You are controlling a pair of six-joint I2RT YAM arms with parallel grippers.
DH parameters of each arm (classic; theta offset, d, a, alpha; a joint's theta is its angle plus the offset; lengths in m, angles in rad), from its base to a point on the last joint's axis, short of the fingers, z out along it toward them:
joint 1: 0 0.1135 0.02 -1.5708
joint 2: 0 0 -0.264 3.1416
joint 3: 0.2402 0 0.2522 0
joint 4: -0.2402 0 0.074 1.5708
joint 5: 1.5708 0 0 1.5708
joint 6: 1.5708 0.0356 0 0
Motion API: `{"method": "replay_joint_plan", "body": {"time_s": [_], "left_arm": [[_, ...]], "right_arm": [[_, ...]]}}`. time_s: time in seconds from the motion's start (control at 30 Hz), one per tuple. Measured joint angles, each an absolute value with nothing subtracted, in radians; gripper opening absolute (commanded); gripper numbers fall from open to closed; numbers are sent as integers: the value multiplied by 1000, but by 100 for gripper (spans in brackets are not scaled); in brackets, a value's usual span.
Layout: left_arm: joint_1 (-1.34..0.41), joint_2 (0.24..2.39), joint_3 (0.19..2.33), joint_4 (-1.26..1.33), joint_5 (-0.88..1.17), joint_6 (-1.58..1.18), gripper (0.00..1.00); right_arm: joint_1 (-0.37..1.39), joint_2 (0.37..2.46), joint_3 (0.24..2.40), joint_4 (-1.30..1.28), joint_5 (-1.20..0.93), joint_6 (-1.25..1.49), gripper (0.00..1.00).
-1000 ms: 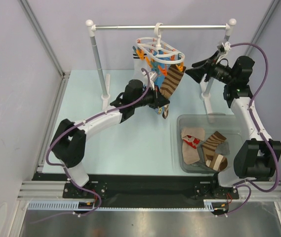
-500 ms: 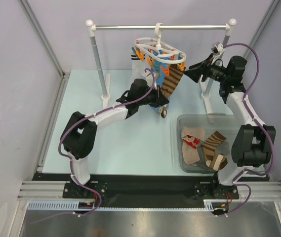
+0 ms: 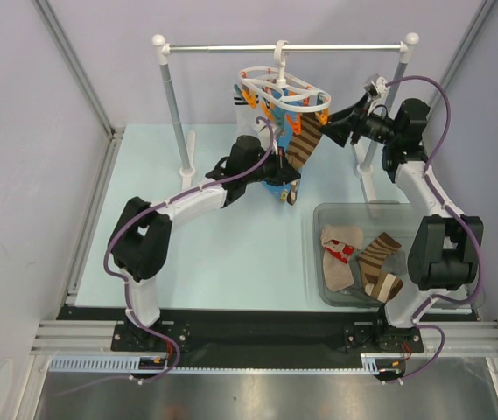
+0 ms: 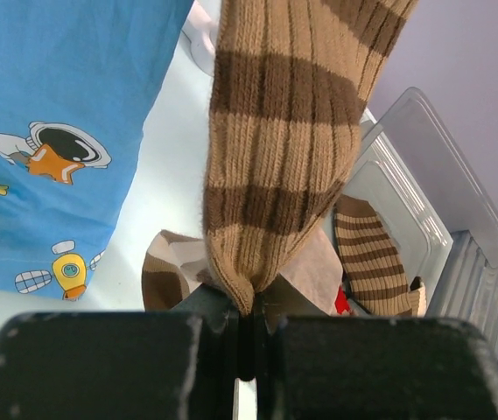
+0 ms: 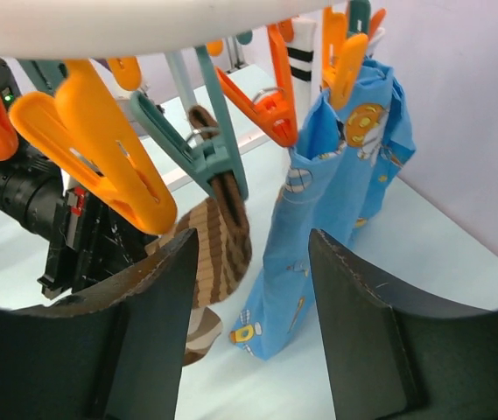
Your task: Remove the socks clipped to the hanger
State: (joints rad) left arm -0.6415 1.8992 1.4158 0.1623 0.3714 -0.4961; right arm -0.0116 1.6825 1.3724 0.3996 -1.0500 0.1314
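Note:
The striped sock will come off its teal clip next, pulled by my left gripper. My left gripper will then carry it back over the clear bin and let it go where other socks already lie.
The white oval hanger hangs by its hook from the rail. A brown-and-cream striped sock hangs from a teal clip. My left gripper is shut on that sock's lower end; the fabric is pinched between the closed jaws. My right gripper is open and empty at the hanger's right end, its jaws just below the orange clips, touching nothing. The striped sock also shows in the right wrist view. A white sock with black stripes hangs at the far side.
A blue cartoon-print cloth hangs clipped beside the striped sock. A clear bin at front right holds several socks. The silver rail stands on white-capped posts, the right post just behind my right arm.
My right gripper has moved left and down, close to the hanger's right end. My left arm has shifted slightly, still holding the striped sock's end.

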Motion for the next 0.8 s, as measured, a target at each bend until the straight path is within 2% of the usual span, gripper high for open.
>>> {"method": "replay_joint_plan", "body": {"time_s": [0.1,0.37,0.57,0.8], "left_arm": [[-641,1901,1416,162,374,-496,0],[-641,1902,1416,162,381,-496,0],[-641,1902,1416,162,390,-497,0],[-641,1902,1415,163,397,-497,0]], "right_arm": [[8,1693,1391,404,-1056,126,55],[46,1720,1438,451,-1055,126,54],[54,1726,1439,508,-1040,136,45],[63,1737,1465,545,-1032,144,47]]}}
